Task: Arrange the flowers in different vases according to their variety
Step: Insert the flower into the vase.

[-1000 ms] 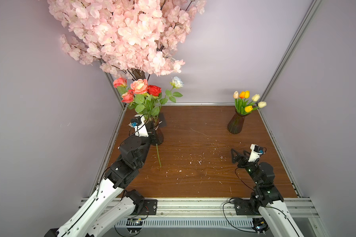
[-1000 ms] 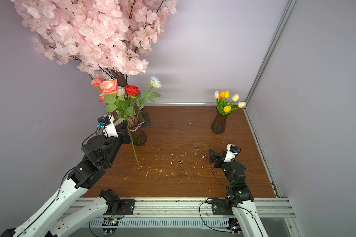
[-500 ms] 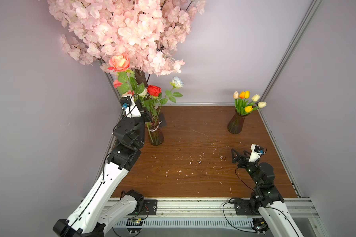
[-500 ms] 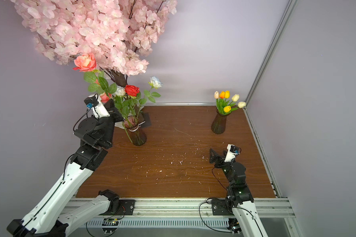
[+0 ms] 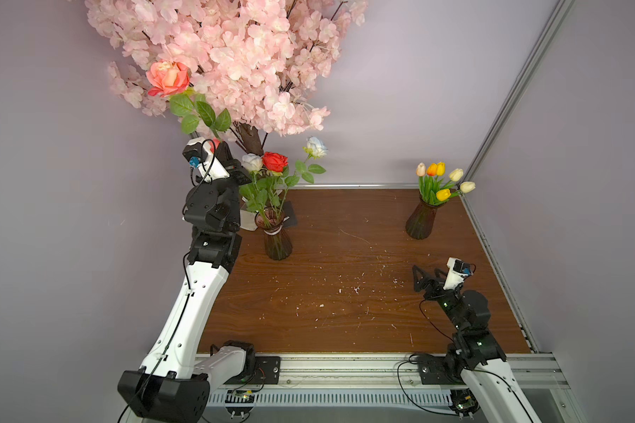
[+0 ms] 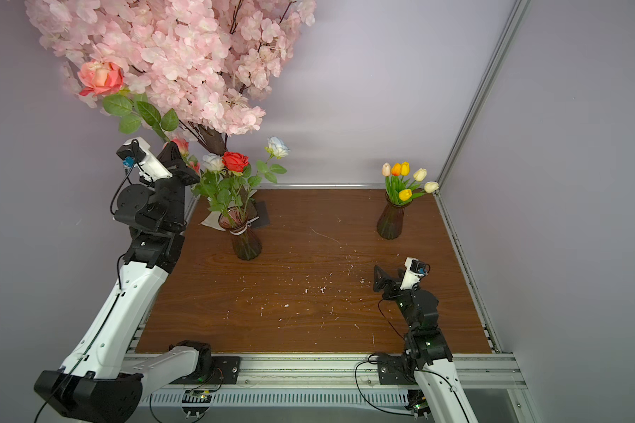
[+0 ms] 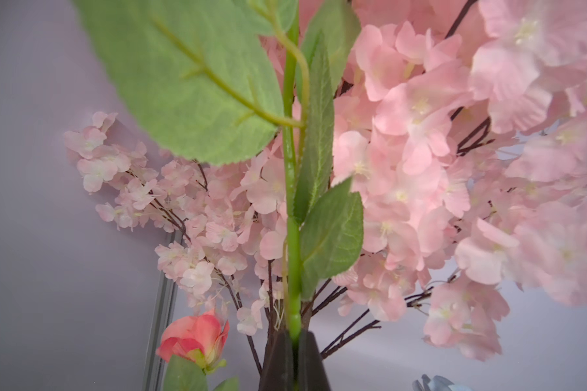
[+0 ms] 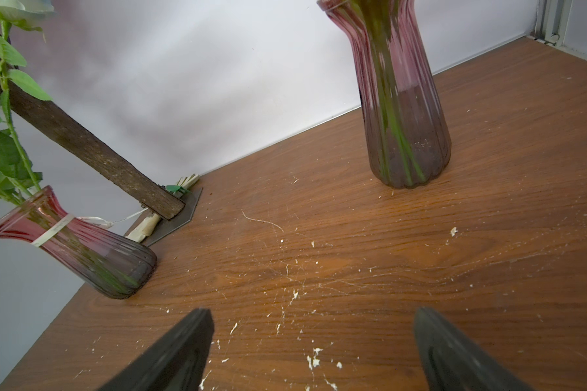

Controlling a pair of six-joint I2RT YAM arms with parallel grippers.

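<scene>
I need to move my left gripper down and across over the opening of the banded vase (image 5: 277,238) next, and let go of the pink-coral rose's green stem inside, since roses already stand there.
My left gripper (image 5: 222,148) (image 6: 173,148) is raised at the back left and shut on the green stem (image 7: 294,270) of a pink-coral rose (image 5: 167,77) (image 6: 101,77), whose bloom reaches up into the blossom branches. The stem's lower end is hidden behind the arm. Just right of that arm stands the banded vase (image 5: 277,238) (image 8: 92,260), holding a red rose (image 5: 275,161) and white roses (image 5: 316,146). At the back right, the second vase (image 5: 422,219) (image 8: 404,118) holds several tulips (image 5: 442,181). My right gripper (image 5: 428,274) (image 8: 314,325) hovers open and empty, low over the table.
A big pink blossom tree (image 5: 235,55) leans from its dark base plate (image 5: 288,216) behind the banded vase, its trunk (image 8: 92,152) slanting up. White flakes (image 5: 354,289) dot the wooden table (image 5: 345,322). Walls close in on three sides, and a metal rail (image 5: 345,370) runs along the front.
My left arm has lifted the pink-coral rose from beside the banded vase, its stem leaving the table, up high against the blossom tree. The right arm has not moved.
</scene>
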